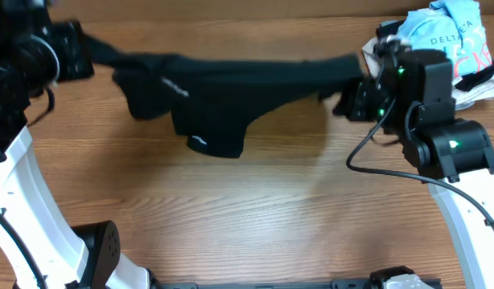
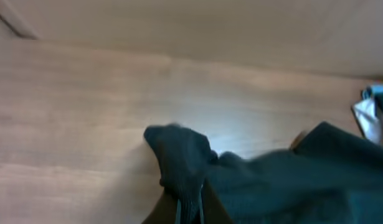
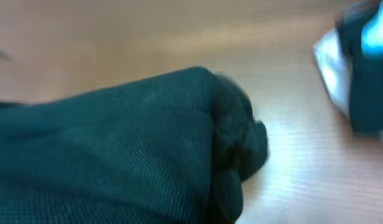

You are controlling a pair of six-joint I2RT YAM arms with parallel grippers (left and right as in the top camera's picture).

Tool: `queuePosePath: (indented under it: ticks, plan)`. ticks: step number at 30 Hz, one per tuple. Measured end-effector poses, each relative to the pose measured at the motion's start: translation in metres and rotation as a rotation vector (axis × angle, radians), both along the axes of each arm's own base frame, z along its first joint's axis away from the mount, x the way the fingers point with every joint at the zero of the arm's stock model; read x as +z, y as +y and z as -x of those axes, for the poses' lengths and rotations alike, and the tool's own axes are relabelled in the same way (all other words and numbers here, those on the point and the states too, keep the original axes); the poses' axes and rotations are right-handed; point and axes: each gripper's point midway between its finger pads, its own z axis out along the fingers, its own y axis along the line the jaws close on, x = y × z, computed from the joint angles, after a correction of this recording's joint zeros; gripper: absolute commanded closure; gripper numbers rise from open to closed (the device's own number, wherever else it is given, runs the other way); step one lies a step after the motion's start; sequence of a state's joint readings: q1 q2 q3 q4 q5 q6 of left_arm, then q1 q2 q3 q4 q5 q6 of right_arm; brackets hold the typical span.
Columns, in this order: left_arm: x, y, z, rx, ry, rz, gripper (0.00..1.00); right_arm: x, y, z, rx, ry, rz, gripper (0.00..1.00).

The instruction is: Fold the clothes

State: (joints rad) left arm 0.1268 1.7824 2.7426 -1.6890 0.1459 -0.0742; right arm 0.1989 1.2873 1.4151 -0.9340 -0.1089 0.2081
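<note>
The shirt's end goes back and down with my right gripper next. It is then released on the bare near tabletop, since that place lies below and back of the gripper.
The clothes, a black polo shirt (image 1: pixel 222 92) with small white logo prints, hang stretched across the back of the table between both arms, the middle sagging down to the wood. My left gripper (image 1: pixel 84 50) at the far left is shut on one end of the shirt (image 2: pixel 185 165); a bunch of ribbed fabric sticks out past the jaws. My right gripper (image 1: pixel 355 76) at the right is shut on the other end, and black mesh fabric (image 3: pixel 116 155) fills its wrist view and hides the fingers.
A pile of other garments with a light-blue printed tee (image 1: pixel 451 36) lies at the back right corner, just behind the right arm. Wooden tabletop (image 1: pixel 255 209) spreads in front of the shirt. The arm bases stand along the front edge.
</note>
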Motion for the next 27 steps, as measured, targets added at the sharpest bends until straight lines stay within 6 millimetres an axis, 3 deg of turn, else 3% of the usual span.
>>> queuePosePath:
  ticks: [3,5,8,10,13,17,20,23,25,27]
  plan:
    - [-0.014,-0.005,-0.004,-0.023,0.051,0.012,0.96,-0.028,-0.001,0.016,0.008,0.134,0.02,0.96]
    - [-0.036,-0.01,-0.008,-0.04,0.126,0.022,0.96,-0.049,-0.002,0.023,0.008,0.215,0.032,0.96]
    - [-0.084,-0.02,-0.012,-0.069,0.295,0.034,0.96,-0.088,-0.002,0.038,0.01,0.342,0.037,0.96]
    - [-0.137,-0.029,-0.008,-0.086,0.482,0.029,0.96,-0.12,-0.001,0.056,0.004,0.452,0.021,0.96]
    - [-0.19,-0.041,-0.001,-0.114,0.649,0.018,0.96,-0.152,0.005,0.08,0.002,0.571,-0.029,0.96]
    - [-0.241,-0.059,0.015,-0.158,0.797,-0.004,0.95,-0.191,0.014,0.128,-0.013,0.772,-0.063,0.79]
    - [-0.266,-0.07,0.021,-0.18,0.843,-0.015,0.96,-0.197,0.024,0.154,-0.026,0.882,-0.08,0.67]
    - [-0.284,-0.073,0.025,-0.175,0.871,-0.019,0.96,-0.194,0.032,0.163,-0.024,0.917,-0.104,0.55]
    - [-0.291,-0.071,0.028,-0.166,0.887,-0.026,0.96,-0.192,0.033,0.166,-0.035,0.924,-0.117,0.36]
    - [-0.293,-0.069,0.025,-0.157,0.879,-0.03,0.96,-0.188,0.033,0.164,-0.04,0.902,-0.123,0.28]
